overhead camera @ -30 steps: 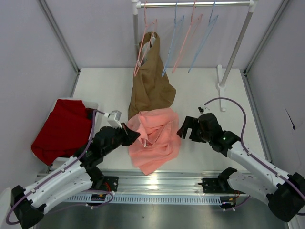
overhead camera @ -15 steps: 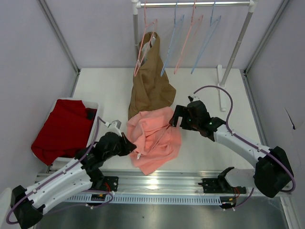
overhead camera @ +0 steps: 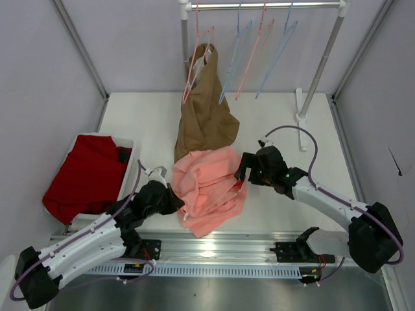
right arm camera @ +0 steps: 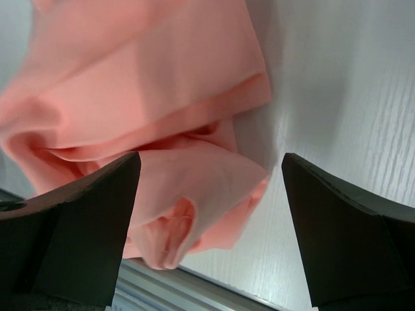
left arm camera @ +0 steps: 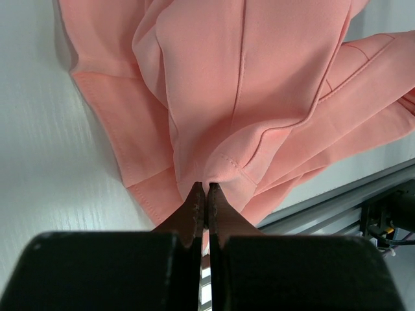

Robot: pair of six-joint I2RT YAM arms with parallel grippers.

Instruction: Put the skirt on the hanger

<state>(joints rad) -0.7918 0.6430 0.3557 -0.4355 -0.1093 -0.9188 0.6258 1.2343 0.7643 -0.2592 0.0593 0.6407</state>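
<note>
The right gripper moves down and back next, as the skirt's loose fold gapes open. It slips one finger into that opening at the skirt's waistband corner (overhead camera: pixel 238 184) (right arm camera: pixel 209 137).
The salmon-pink skirt (overhead camera: pixel 211 184) lies crumpled on the white table, in front of the brown garment. My left gripper (overhead camera: pixel 177 203) is at the skirt's left edge, shut on a stitched fold of the skirt (left arm camera: pixel 259 84); its jaws (left arm camera: pixel 206 186) meet on the cloth. At the skirt's right edge my right gripper (overhead camera: pixel 241 171) stands open. In its wrist view a loose fold of the skirt (right arm camera: pixel 142 91) lies between the wide-apart fingers (right arm camera: pixel 84 227), and the gripper (right arm camera: pixel 209 159) grips nothing. Two pale-blue hangers (overhead camera: pixel 235 61) (overhead camera: pixel 279 55) hang on the rail at the back.
A brown garment (overhead camera: pixel 204 110) hangs from a pink hanger (overhead camera: pixel 193 65) and drapes onto the table behind the skirt. Another pink hanger (overhead camera: pixel 256 55) hangs between the blue ones. A dark red cloth (overhead camera: pixel 87 175) fills a white bin at the left. The rack's post (overhead camera: pixel 319 71) stands back right.
My right gripper has come in from the right to the skirt's right edge, still open. My left gripper, still shut on the skirt, has drawn it slightly toward the near edge, bunching it.
</note>
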